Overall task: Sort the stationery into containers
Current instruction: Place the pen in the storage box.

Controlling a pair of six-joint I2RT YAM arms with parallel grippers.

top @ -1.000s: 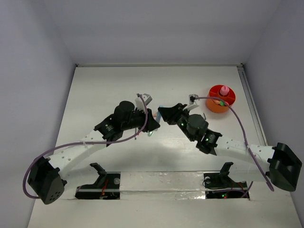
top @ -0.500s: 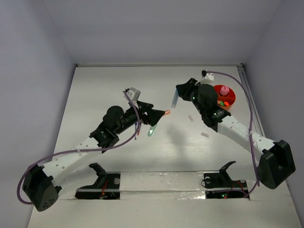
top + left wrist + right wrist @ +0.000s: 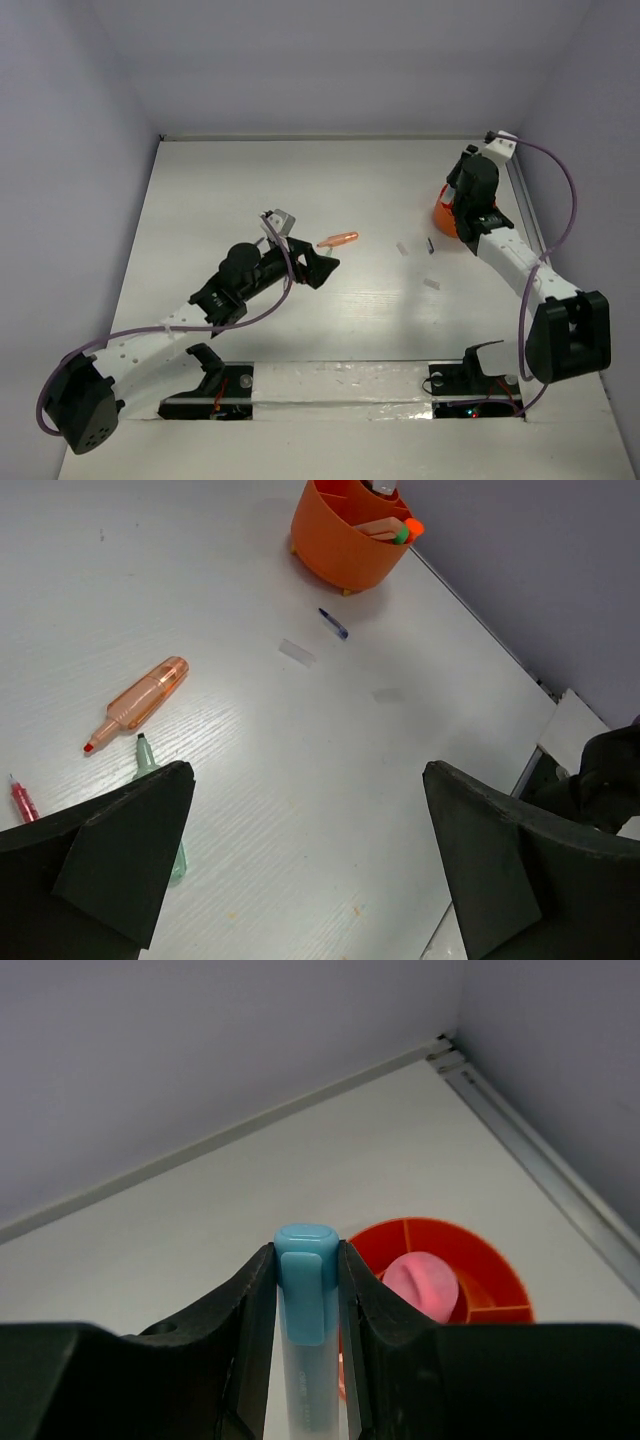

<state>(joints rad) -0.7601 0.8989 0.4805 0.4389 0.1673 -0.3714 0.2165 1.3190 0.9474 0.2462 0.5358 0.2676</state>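
The orange container's opening is below my right gripper and to the right in the wrist view, so I need to lower the gripper next and shift it over the container's near side.
My left gripper (image 3: 308, 772) hangs open and empty well above the middle (image 3: 320, 262) of the table. Just beyond it lies an orange highlighter (image 3: 140, 698) (image 3: 338, 239), with a green marker (image 3: 148, 768) and a thin red pen (image 3: 21, 802) near the left finger. My right gripper (image 3: 307, 1250) is shut on a light blue highlighter (image 3: 305, 1300), held upright above the left rim of the round orange container (image 3: 480, 1250) (image 3: 443, 220). The container holds a pink piece (image 3: 420, 1285) and a green and orange capped marker (image 3: 392, 528).
A short blue pen (image 3: 334, 623) and two small clear bits (image 3: 297, 652) (image 3: 388, 694) lie between the container and the table's middle. A metal rail (image 3: 540, 1160) runs along the right wall behind the container.
The left gripper opened and let go of the light blue highlighter, which the right gripper now holds, then drew back. The right arm swung right with the light blue highlighter to the container.
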